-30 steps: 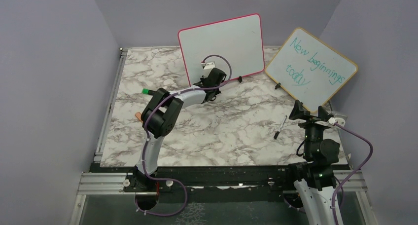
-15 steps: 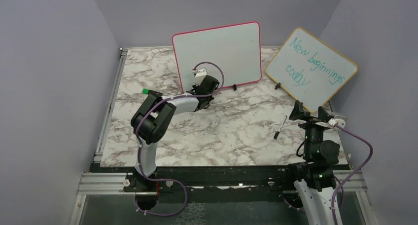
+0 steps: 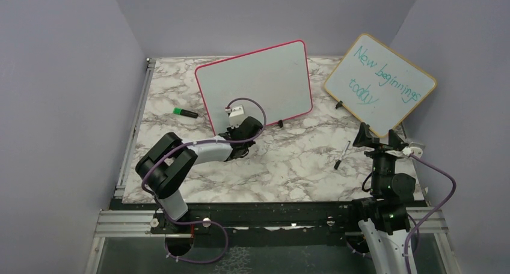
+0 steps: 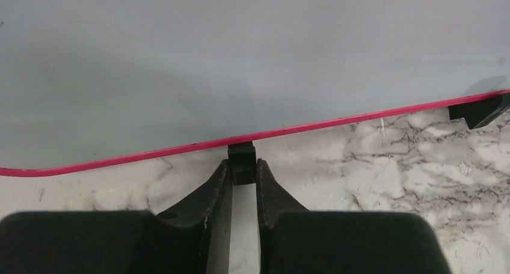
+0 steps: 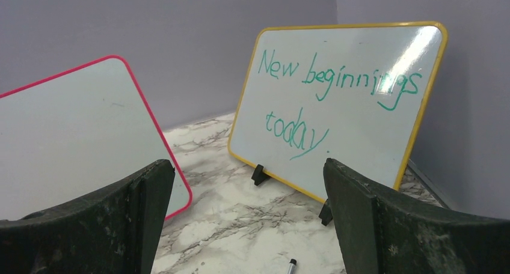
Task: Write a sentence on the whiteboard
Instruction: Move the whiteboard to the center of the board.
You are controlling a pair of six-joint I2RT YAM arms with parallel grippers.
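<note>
The whiteboard's black foot should be dragged back onto the bare marble by my left gripper and let go, since that clear part lies back of the gripper.
The whiteboard with the pink-red frame stands tilted on the marble table, and its face is blank, so no sentence is on it. My left gripper sits low at the board's bottom edge. In the left wrist view the gripper is shut on the board's small black foot. The board's other foot rests on the table to the right. My right gripper hovers at the right side, open and holding nothing. Through its wide fingers I see the whiteboard at left.
A yellow-framed board with teal writing "New beginnings today" leans at the back right. A black marker lies on the table in front of the right gripper. A green-capped marker lies left of the whiteboard.
The left gripper closed on the foot and pulled the whiteboard toward the near left, turning it. The arm folded back and uncovered the green marker. The right arm stayed still.
</note>
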